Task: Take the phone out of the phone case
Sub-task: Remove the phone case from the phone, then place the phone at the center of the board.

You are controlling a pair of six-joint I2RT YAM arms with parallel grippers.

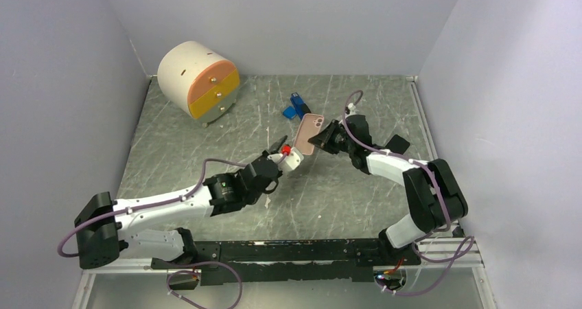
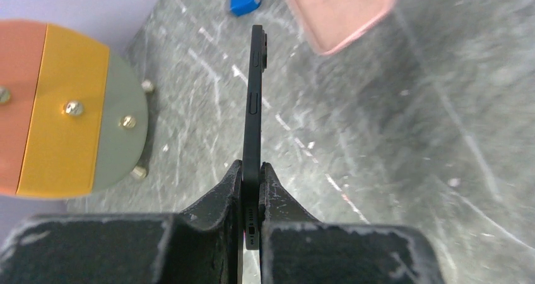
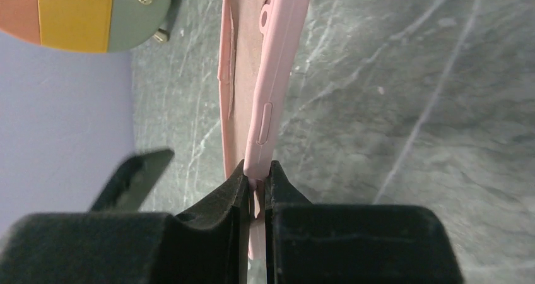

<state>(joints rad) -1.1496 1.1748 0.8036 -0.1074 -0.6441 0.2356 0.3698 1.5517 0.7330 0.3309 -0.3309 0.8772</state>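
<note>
The phone point(image 2: 254, 107) is away from the case point(image 1: 309, 133), so my left gripper will next put it down on the table before the drawer unit.
My left gripper point(image 2: 252, 170) is shut on the bottom end of a black phone point(image 2: 254, 107), seen edge-on and held above the table. The phone is bare and apart from the case. My right gripper point(image 3: 255, 170) is shut on one end of the pink phone case point(image 3: 271, 76), also held off the table. In the top view the case point(image 1: 309, 133) stands tilted between the two grippers, the right gripper point(image 1: 322, 141) at its right and the left gripper point(image 1: 285, 153) at its lower left. The case also shows in the left wrist view point(image 2: 337, 9). The phone is hard to make out in the top view.
A round drawer unit point(image 1: 199, 81) with orange and yellow fronts stands at the back left. A small blue object point(image 1: 295, 106) lies on the grey table point(image 1: 206, 144) just behind the case. Walls close in the left, back and right sides.
</note>
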